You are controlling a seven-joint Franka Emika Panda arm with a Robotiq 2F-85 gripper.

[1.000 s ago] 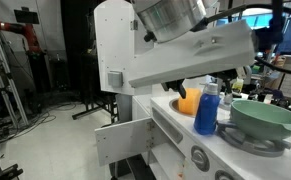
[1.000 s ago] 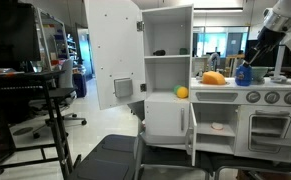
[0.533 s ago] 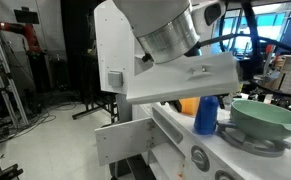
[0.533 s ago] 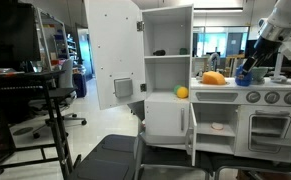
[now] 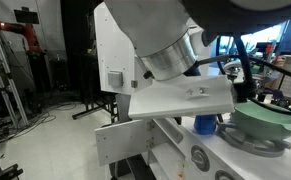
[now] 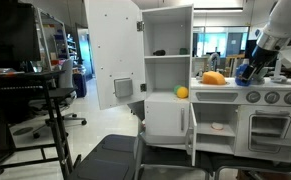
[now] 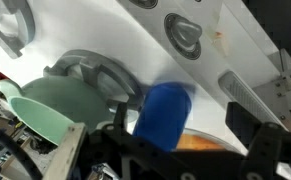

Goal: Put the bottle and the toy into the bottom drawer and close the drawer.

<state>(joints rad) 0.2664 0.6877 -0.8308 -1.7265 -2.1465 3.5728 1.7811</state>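
Observation:
The blue bottle [image 5: 205, 124] [image 7: 163, 115] sits nearer the finger on the green bowl's side, so my gripper will next ease slightly toward that side and close around the bottle.
The blue bottle [image 7: 163, 115] stands on the white play kitchen's counter [image 6: 217, 90], next to the green bowl [image 7: 47, 106]. Its lower part shows in an exterior view [image 5: 205, 125], and it shows small in an exterior view [image 6: 243, 73]. My gripper [image 7: 170, 140] is open, with a dark finger on each side of the bottle; in an exterior view it hangs over the bottle [image 6: 249, 66]. The orange toy [image 6: 214, 78] lies in the sink just behind the bottle and also shows in the wrist view [image 7: 200, 143]. I cannot make out the bottom drawer.
The arm fills the upper right part of an exterior view [image 5: 175, 50]. The tall cupboard door [image 6: 113, 55] and a lower door [image 5: 123, 140] stand open. An orange ball [image 6: 182, 92] sits on a shelf. A stove ring [image 7: 100, 75] and knobs [image 7: 185, 35] are close by.
The arm has moved down and in over the bottle. It now hides the bottle's top and the orange toy in one exterior view. Bottle and toy have not moved.

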